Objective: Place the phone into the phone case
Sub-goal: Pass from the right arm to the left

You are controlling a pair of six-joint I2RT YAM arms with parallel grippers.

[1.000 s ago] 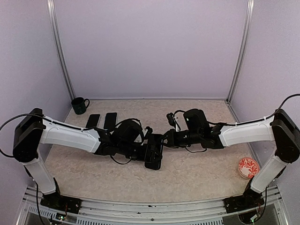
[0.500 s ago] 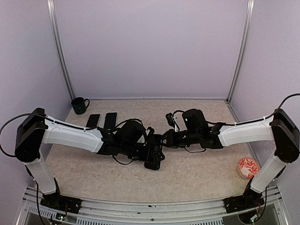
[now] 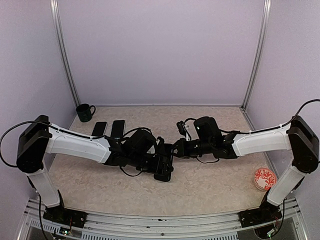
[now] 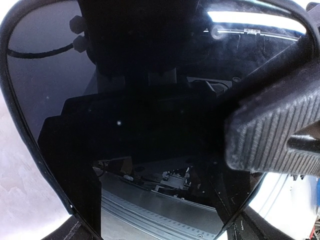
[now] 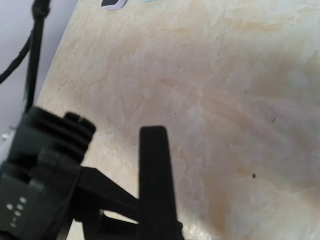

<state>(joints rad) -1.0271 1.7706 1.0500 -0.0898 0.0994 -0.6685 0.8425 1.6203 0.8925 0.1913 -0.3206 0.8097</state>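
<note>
My left gripper is above a spot on the bare tabletop beside the slabs that lies outward of it, so it should swing outward, lower the phone (image 3: 163,168) onto that spot and release it.
A black phone (image 3: 163,168) hangs above the table's middle in my left gripper (image 3: 159,161), which is shut on it. Its glossy screen (image 4: 150,100) fills the left wrist view and mirrors the gripper. My right gripper (image 3: 173,150) meets the phone's far end. One ribbed finger (image 4: 270,135) lies on the screen's right edge. In the right wrist view the phone shows edge-on as one narrow black bar, held from the left by the left gripper. I cannot tell the phone case apart from the phone in the held black slab.
Two flat black slabs (image 3: 99,129) (image 3: 118,128) lie side by side at the back left, near a dark mug (image 3: 85,112). A red patterned round dish (image 3: 264,178) sits at the front right. Beige table (image 5: 225,100) lies under the right gripper.
The left wrist has shifted a little to the right and the right gripper a little to the left, so both sit closer over the phone. The phone has barely moved.
</note>
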